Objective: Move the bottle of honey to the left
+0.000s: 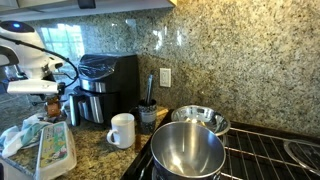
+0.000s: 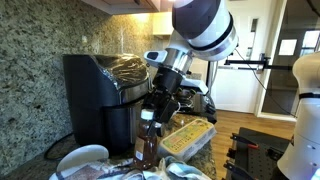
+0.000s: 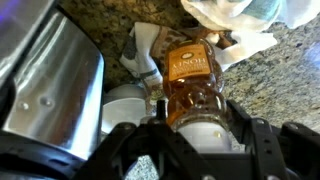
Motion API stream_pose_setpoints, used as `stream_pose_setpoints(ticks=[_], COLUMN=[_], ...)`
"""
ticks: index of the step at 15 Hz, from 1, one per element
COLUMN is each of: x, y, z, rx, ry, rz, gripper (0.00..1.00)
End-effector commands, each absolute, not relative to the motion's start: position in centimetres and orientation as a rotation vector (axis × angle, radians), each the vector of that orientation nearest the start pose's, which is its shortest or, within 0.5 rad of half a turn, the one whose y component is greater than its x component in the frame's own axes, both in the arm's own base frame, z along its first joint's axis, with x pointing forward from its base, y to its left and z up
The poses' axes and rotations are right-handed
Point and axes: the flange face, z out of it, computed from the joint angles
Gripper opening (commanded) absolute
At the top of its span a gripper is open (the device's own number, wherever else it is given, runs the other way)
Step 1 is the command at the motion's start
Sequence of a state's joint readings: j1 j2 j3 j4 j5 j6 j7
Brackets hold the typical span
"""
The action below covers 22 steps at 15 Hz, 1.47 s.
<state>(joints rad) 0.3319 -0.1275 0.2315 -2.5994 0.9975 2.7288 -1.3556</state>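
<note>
My gripper should next turn, go down to the granite counter below it and release the bottle there, because it is already clear of the black appliance.
The bottle of honey is slim, amber-brown, with a pale cap. In the wrist view its cap sits between my gripper's two black fingers, which press on both sides. In an exterior view the gripper hangs at the far left of the granite counter over the bottle, left of the black appliance. In an exterior view the gripper points down onto the bottle. The bottle's base is hidden, so I cannot tell whether it rests on the counter.
A black and steel appliance stands right of the bottle. A white mug, a dark utensil cup, a steel bowl and a large steel pot on the stove follow to the right. A plastic box lies in front.
</note>
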Motion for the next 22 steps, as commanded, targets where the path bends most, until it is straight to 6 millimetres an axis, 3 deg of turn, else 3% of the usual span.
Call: stream_pose_setpoints(ticks=[1,15,20,22], x=[39.0,39.4,39.5,39.6], y=[21.1,20.3,20.3,20.3], z=[31.0,26.5,26.3,26.3], rx=[-2.410,-2.538,-2.543,-2.543], ry=[-1.397,-1.474,-1.508,-1.515], rz=[-0.631,-0.618,-0.622,-0.623], gripper=[0.36,0.36,0.36,0.71])
